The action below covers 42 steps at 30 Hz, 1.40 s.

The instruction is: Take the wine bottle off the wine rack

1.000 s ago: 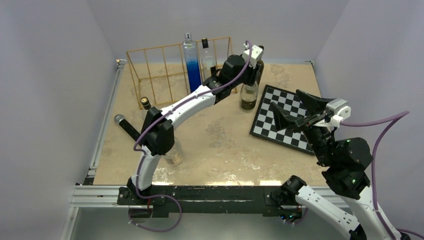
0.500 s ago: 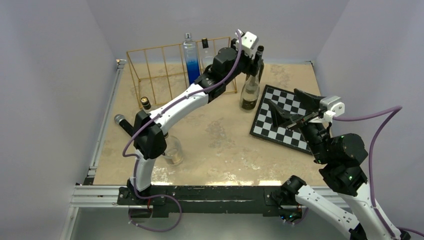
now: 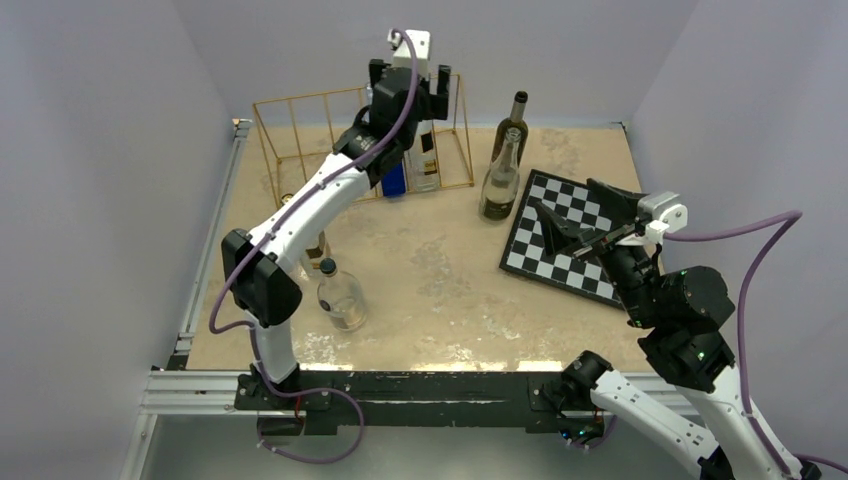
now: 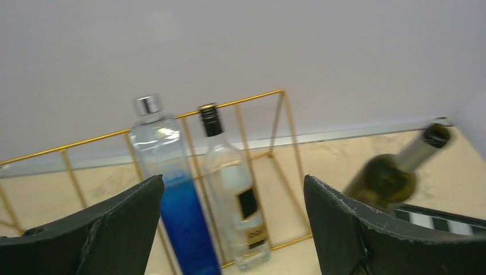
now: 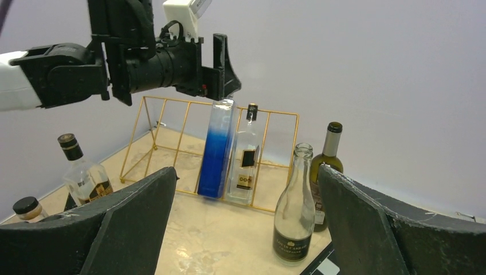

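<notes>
My left gripper should next lower its open fingers down and to the left in the wrist view, because the blue bottle's upper body [image 4: 171, 169] is there, and then close.
The gold wire wine rack [image 3: 296, 98] stands at the back left and holds a blue bottle [image 3: 393, 181] and a clear bottle with a black label [image 3: 424, 160] in its right-hand slots. My left gripper [image 3: 408, 92] hovers open just above their tops and holds nothing. In the left wrist view the blue bottle [image 4: 172, 189] and the clear bottle [image 4: 235, 189] show between its fingers. A green wine bottle [image 3: 513, 125] stands on the table right of the rack, beside a clear champagne bottle [image 3: 498, 185]. My right gripper [image 3: 585, 215] is open over the chessboard.
A black-and-white chessboard [image 3: 570, 240] lies at the right. Two more bottles [image 3: 342, 297] [image 3: 315, 246] stand near the left arm's elbow. In the right wrist view the champagne bottle [image 5: 295, 212] is closest, with the green wine bottle [image 5: 326, 166] behind it.
My left gripper opened and let go of the clear champagne bottle's neck, then rose and swung left to above the rack's bottles. The right arm shifted only slightly.
</notes>
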Motion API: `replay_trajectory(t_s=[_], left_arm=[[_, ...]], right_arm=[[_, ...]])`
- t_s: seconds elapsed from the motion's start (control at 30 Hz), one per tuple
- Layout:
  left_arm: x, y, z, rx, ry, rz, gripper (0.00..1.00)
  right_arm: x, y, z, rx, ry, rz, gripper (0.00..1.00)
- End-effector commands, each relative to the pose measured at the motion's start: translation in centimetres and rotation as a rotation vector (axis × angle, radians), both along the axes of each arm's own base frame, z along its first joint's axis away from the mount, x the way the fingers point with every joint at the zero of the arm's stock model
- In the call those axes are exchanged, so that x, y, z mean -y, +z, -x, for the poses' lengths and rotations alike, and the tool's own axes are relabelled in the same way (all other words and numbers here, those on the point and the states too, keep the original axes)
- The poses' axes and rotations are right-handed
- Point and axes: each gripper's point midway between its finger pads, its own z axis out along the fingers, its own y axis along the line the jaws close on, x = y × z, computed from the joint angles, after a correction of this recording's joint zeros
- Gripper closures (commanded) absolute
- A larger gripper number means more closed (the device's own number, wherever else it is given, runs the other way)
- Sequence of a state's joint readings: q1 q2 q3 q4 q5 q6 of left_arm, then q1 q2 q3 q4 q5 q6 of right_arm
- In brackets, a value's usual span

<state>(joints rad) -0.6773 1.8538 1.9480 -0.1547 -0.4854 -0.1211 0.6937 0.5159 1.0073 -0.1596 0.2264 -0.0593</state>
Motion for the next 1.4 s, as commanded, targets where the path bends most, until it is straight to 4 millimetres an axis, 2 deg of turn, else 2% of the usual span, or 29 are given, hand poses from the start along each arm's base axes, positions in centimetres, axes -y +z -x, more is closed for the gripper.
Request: replay_trajectory(t_s=[0.0, 0.07, 0.23, 0.4, 0.47, 0.9, 1.1, 1.37], left_arm=[[-6.0, -2.9, -2.6, -0.120, 0.197, -0.020, 0.04], [-7.2, -4.2, -3.8, -0.146, 0.241, -0.057, 0.02], [-8.8, -6.8, -6.1, -0.200, 0.286, -0.108, 0.01], [-10.3, -10.2, -8.0, -0.291, 0.268, -0.014, 0.02], [-10.2, -11.2, -8.7, -0.306, 0.248, 0.020, 0.02], [-9.0, -13.9, -11.8, -0.282, 0.210, 0.016, 0.04], [-9.6, -15.4, -13.2, -0.293, 0.249, 0.035, 0.09], [-9.6, -17.5, -14.1, -0.315, 0.244, 0.048, 0.13]], right_arm=[[0.1, 0.8, 0.1, 0.007, 0.000, -0.024, 0.03], [0.0, 0.7, 0.0, -0.001, 0.000, -0.020, 0.03], [-0.2, 0.9, 0.0, -0.003, 0.011, -0.030, 0.03], [-0.4, 1.2, 0.0, -0.001, 0.020, -0.029, 0.03], [-0.5, 1.2, 0.0, -0.001, 0.022, -0.029, 0.03], [-1.4, 1.6, -0.1, 0.002, 0.059, -0.023, 0.03], [-1.7, 1.6, -0.1, 0.005, 0.068, -0.018, 0.03], [-1.7, 1.8, -0.3, 0.018, 0.061, -0.005, 0.03]])
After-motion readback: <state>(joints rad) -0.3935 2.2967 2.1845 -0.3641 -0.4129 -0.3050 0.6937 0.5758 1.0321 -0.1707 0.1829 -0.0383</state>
